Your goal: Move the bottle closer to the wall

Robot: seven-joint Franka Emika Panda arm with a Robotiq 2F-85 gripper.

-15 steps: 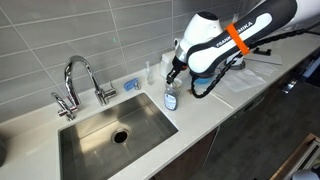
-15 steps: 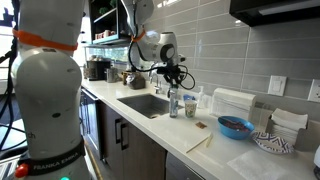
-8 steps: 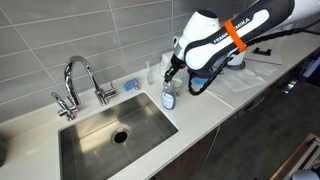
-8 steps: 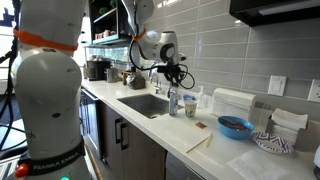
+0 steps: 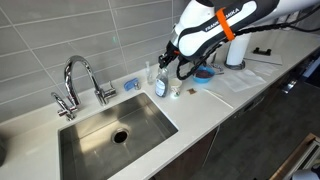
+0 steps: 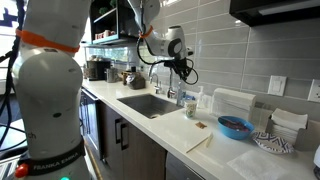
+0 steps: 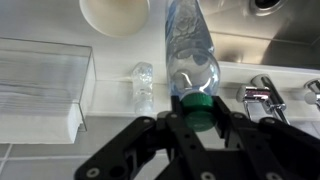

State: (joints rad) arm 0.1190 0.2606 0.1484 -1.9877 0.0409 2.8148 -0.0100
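Observation:
The gripper moves the bottle next, onto the part of the counter near the blue sponge, since open counter remains behind the bottle.
The bottle is small and clear, with bluish liquid and a green cap. In the wrist view my gripper is shut on its cap, one finger on each side. In an exterior view the gripper holds the bottle behind the sink's far right corner, close to the grey tiled wall. The gripper and the wall also show in an exterior view from the side. I cannot tell whether the bottle's base touches the counter.
A shorter slim clear bottle stands by the wall beside the held bottle. A white cup is just in front. The sink and faucet are nearby. A blue bowl and a clear container are close too.
My gripper has carried the bottle away from the counter's front edge, past the white cup, toward the wall and the slim bottle. The arm has swung upward and back.

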